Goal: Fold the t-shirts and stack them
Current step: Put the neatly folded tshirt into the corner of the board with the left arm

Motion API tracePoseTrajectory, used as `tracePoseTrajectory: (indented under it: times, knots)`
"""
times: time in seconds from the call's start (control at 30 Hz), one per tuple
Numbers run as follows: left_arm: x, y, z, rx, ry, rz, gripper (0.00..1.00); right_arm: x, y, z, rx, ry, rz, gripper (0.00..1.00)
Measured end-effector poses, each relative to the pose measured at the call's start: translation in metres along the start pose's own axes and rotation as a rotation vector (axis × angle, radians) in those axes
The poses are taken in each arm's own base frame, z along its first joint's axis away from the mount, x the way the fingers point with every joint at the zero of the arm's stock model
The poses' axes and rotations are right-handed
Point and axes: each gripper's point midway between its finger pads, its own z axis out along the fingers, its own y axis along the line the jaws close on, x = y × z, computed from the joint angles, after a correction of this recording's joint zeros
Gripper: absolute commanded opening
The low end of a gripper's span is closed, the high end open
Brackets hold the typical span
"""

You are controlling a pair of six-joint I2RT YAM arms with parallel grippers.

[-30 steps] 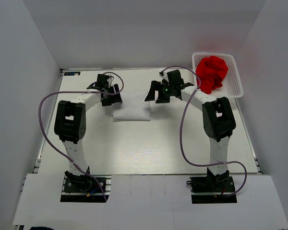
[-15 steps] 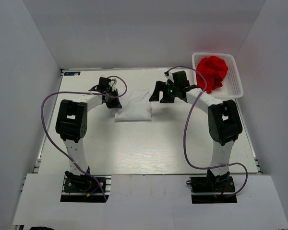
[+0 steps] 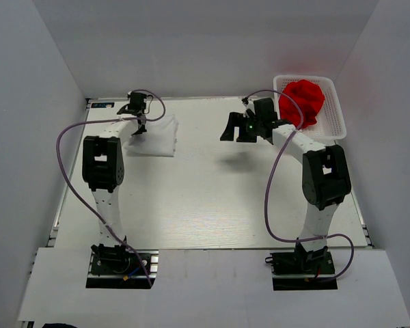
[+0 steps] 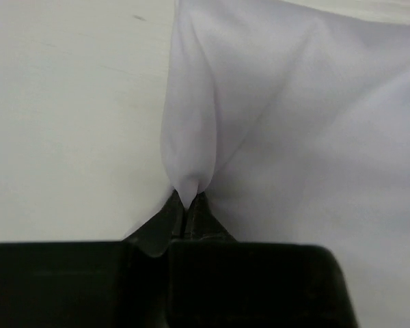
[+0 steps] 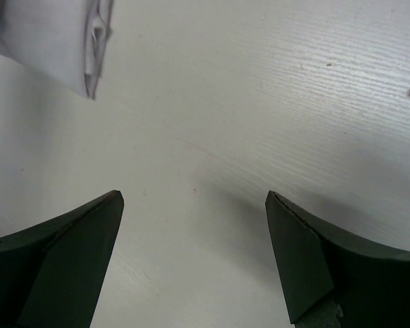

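I need to move my left gripper to the left in the top view, toward the far corner of the table, and let go, because the crumpled red t-shirt needs room for folding.
The white t-shirt [image 3: 158, 140] lies folded at the far left of the table. My left gripper [image 3: 139, 130] is shut on its left edge. In the left wrist view the cloth [image 4: 294, 137] rises into a pinched peak between the closed fingertips of the left gripper [image 4: 188, 199]. The red t-shirt [image 3: 302, 102] sits crumpled in the white basket [image 3: 339, 128] at the far right. My right gripper [image 3: 244, 135] hovers open over bare table left of the basket. In the right wrist view this gripper [image 5: 193, 197] holds nothing, and a corner of the white t-shirt [image 5: 48, 41] shows at top left.
White walls close the table in on three sides. Purple cables [image 3: 63, 157] loop beside both arms. The table [image 3: 212, 198] is pale wood grain, with its left edge near the white t-shirt.
My left gripper shut on the white t-shirt and pulled it from the table's middle to the far left. The right gripper stayed open and drew back toward the basket.
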Motion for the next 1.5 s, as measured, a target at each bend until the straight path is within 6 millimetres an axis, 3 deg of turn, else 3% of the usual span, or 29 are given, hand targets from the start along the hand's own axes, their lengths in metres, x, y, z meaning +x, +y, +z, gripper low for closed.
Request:
tracePoseTrajectory:
  times: [0.2, 0.37, 0.6, 0.83, 0.87, 0.9, 0.93, 1.03, 1.17, 1.33, 1.43, 1.5]
  knots:
    - [-0.018, 0.081, 0.053, -0.207, 0.031, -0.002, 0.0, -0.012, -0.004, -0.004, 0.036, -0.021, -0.024, 0.9]
    - [-0.035, 0.133, 0.094, -0.3, 0.019, -0.054, 0.0, -0.025, -0.008, -0.01, 0.065, -0.042, -0.029, 0.9]
    - [-0.028, 0.183, 0.106, -0.357, 0.037, -0.089, 0.0, -0.048, -0.007, -0.018, 0.076, -0.089, -0.04, 0.9]
    - [-0.044, 0.197, 0.114, -0.312, -0.027, -0.064, 0.0, -0.046, -0.005, -0.019, 0.053, -0.078, -0.036, 0.9]
    - [-0.046, 0.197, 0.114, -0.308, -0.037, -0.056, 0.1, -0.045, -0.004, -0.019, 0.049, -0.076, -0.036, 0.9]
    - [-0.049, 0.196, 0.115, -0.303, -0.045, -0.047, 0.26, -0.045, -0.003, -0.019, 0.045, -0.075, -0.036, 0.9]
    - [-0.052, 0.197, 0.114, -0.301, -0.053, -0.036, 0.65, -0.045, -0.003, -0.019, 0.043, -0.074, -0.035, 0.9]
    - [-0.064, 0.2, 0.11, -0.307, -0.079, -0.022, 0.99, -0.04, -0.004, -0.018, 0.037, -0.064, -0.032, 0.9]
    - [-0.076, 0.202, 0.104, -0.317, -0.112, -0.05, 1.0, -0.022, -0.006, -0.02, 0.036, -0.033, -0.013, 0.9]
    - [-0.068, 0.2, 0.088, -0.301, -0.059, -0.102, 1.0, -0.013, -0.002, -0.033, 0.039, -0.047, -0.006, 0.9]
    - [-0.064, 0.186, 0.058, -0.221, -0.051, -0.173, 1.0, -0.015, 0.004, -0.048, 0.037, -0.109, -0.019, 0.9]
    - [-0.057, 0.167, 0.021, -0.119, -0.052, -0.228, 1.0, -0.008, 0.006, -0.061, 0.045, -0.144, -0.019, 0.9]
